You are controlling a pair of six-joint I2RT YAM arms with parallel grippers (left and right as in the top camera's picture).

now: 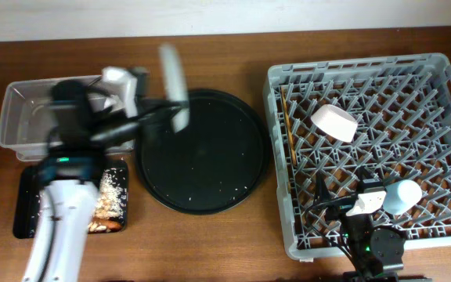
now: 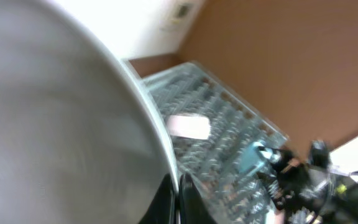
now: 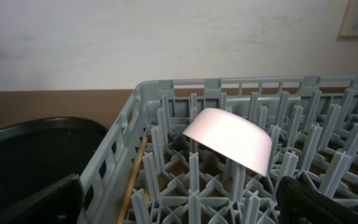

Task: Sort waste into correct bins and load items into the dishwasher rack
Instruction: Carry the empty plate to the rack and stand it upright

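My left gripper should carry the plate across to the right in the overhead view, to the rack's tray-side edge [image 1: 281, 111], then go down and release it. That edge of the rack is clear of the bowl [image 1: 335, 123].
My left gripper [image 1: 168, 107] is shut on the rim of the pale round plate [image 1: 174, 82] and holds it on edge, motion-blurred, above the large round black tray [image 1: 210, 168]. In the left wrist view the plate [image 2: 55, 124] fills the left side with the shut fingers [image 2: 178, 198] on its edge. In the grey dishwasher rack [image 1: 437, 74] lie the white bowl [image 1: 335, 123], the light-blue cup [image 1: 404, 196] and the chopsticks [image 1: 288, 125]. My right gripper [image 3: 185, 208] is open and empty over the rack's front, facing the bowl [image 3: 229, 138]. The sauce packet and napkin are not visible.
The clear tub [image 1: 22, 117] stands at the far left, partly hidden by my left arm. In front of it the shallow black rectangular tray [image 1: 26, 207] holds rice and brownish scraps [image 1: 112, 200]. A few rice grains lie on the round black tray.
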